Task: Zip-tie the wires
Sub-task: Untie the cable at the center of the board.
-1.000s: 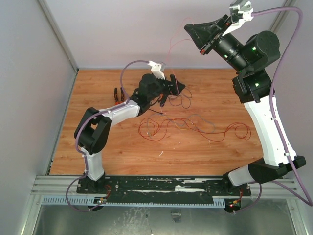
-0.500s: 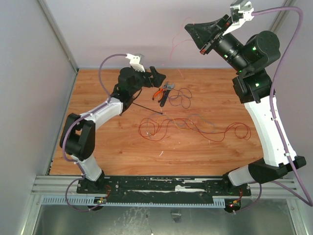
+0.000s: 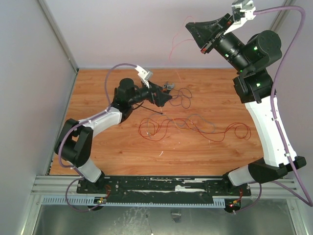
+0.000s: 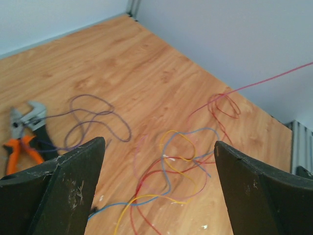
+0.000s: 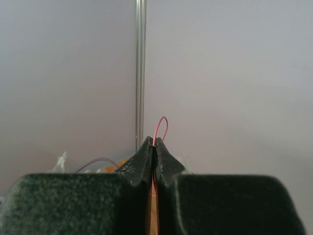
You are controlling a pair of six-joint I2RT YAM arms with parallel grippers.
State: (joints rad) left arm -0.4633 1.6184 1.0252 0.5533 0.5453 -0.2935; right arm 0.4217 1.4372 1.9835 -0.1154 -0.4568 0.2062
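The hanging red wire's lower part is beyond the fingers of the robot's open left gripper, so the left gripper will next go to the right in the top view onto that part.
The wires [image 3: 195, 126] lie in loose red and orange loops mid-table, with dark loops [image 3: 183, 98] behind them. In the left wrist view they show as red, yellow and blue loops [image 4: 181, 156] on the wood. My right gripper [image 3: 190, 28] is raised high against the back wall and shut on one red wire [image 5: 161, 128], which hangs down to the table [image 3: 172, 51]. My left gripper [image 3: 164, 98] is open and empty well above the table, left of the dark loops; its fingers [image 4: 73, 171] frame the tangle. The zip tie [image 3: 150, 109], a thin black strip, lies below the left gripper.
Orange-handled pliers [image 4: 22, 134] lie at the left gripper's left side, mostly hidden under it in the top view [image 3: 169, 86]. A purple-grey wire loop [image 4: 93, 122] lies beside them. Grey walls close the back and both sides of the wooden table [image 3: 98, 147].
My left gripper swung left and back off the pliers, then came right again and now points right, well above the table, beside the dark loops. The right arm has not moved.
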